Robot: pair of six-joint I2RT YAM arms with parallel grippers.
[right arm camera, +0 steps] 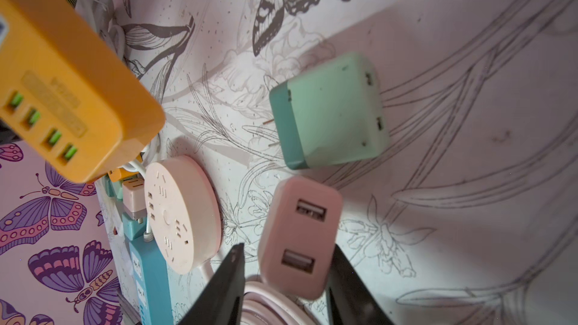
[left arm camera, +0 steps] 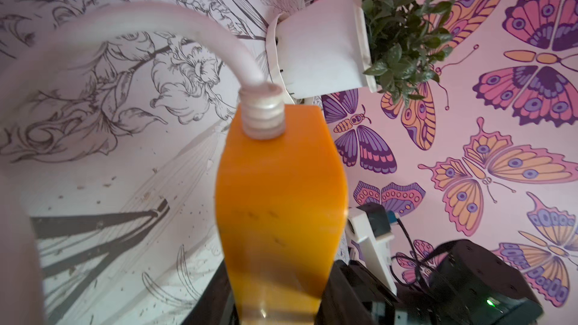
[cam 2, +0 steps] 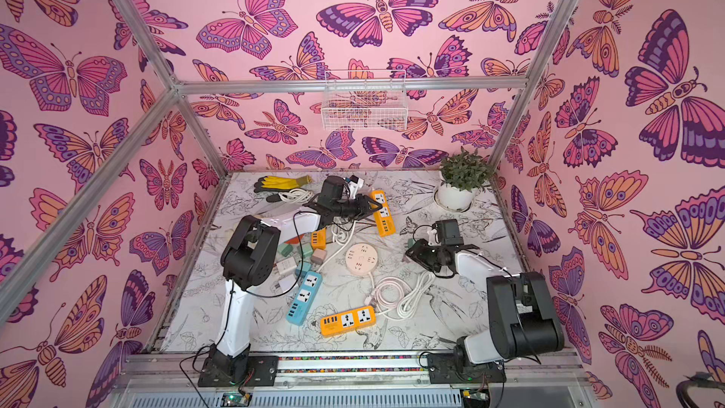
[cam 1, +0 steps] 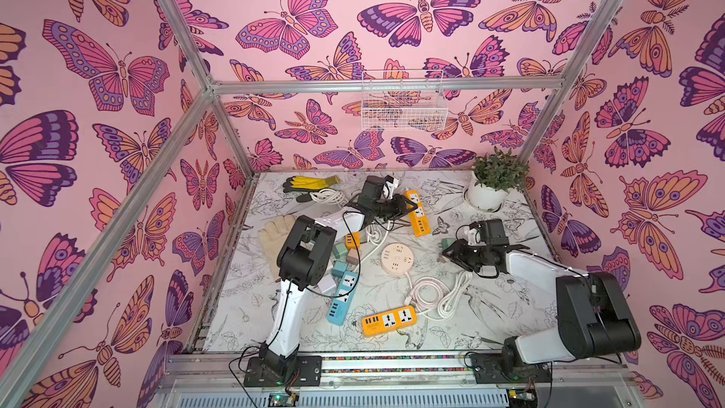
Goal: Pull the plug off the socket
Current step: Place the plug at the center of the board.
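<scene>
The left gripper lowers slightly toward the potted plant next and releases the orange socket strip, since the bare tabletop beyond the green plug (cam 1: pixel 446 244) lies below the gripper.
My left gripper (cam 1: pixel 410 206) (left arm camera: pixel 278 307) is shut on one end of an orange socket strip (cam 1: pixel 418 211) (left arm camera: pixel 281 189) at the far middle of the table. The strip's white cord (left arm camera: pixel 156 23) curves away from the same end. A pink plug (right arm camera: pixel 300 236) with two USB ports sits tilted between the fingers of my right gripper (right arm camera: pixel 287 246) (cam 1: pixel 447 255), whose jaws are open, with a visible gap on one side. A green plug (right arm camera: pixel 328 110) (cam 1: pixel 446 244) lies on the table just beyond it. No plug shows in the orange strip's sockets.
A round pink socket (cam 1: pixel 396 255) lies mid-table, with a coiled pink-white cable (cam 1: pixel 443 292) in front of it. Another orange strip (cam 1: pixel 388 319) and a blue strip (cam 1: pixel 343 298) lie nearer the front. Small plugs cluster under my left arm. A potted plant (cam 1: pixel 496 182) stands far right, gloves (cam 1: pixel 310 182) far left.
</scene>
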